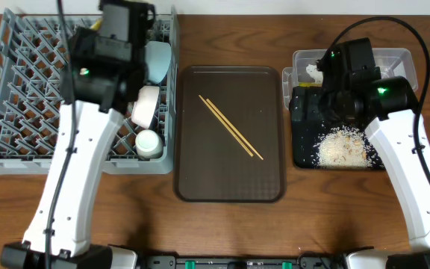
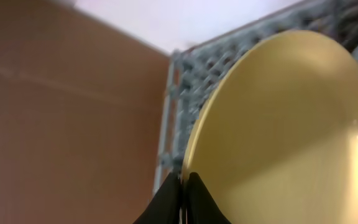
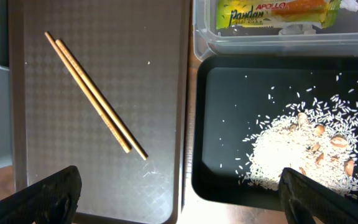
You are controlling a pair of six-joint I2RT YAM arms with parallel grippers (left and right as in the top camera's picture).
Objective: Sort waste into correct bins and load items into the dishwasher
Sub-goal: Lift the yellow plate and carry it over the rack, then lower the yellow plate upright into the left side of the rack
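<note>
My left gripper moves down toward the rack [image 1: 21, 90] slots beside the bowls next and releases the plate's rim, since the plate already hangs on edge.
My left gripper [image 2: 184, 180] is shut on the rim of the round yellow plate [image 2: 278, 124], held on edge over the grey dish rack [image 1: 21, 90]. A light-blue bowl [image 1: 159, 60], a white bowl [image 1: 145, 106] and a small white cup [image 1: 148, 143] sit along the rack's right side. The chopsticks [image 3: 95, 102] lie on the brown tray [image 3: 55, 155]. My right gripper [image 3: 179, 186] is open and empty above the gap between the brown tray and the black tray [image 3: 222, 124], which holds rice scraps [image 3: 297, 143]. The wrapper [image 3: 272, 14] lies in the clear tub [image 3: 204, 46], with the tissue [image 1: 313, 72].
The brown tray [image 1: 230, 179] sits in the middle of the wooden table, between the rack and the bins. The clear tub [image 1: 398, 56] stands behind the black tray [image 1: 304, 153] at the right. The left arm hides part of the rack.
</note>
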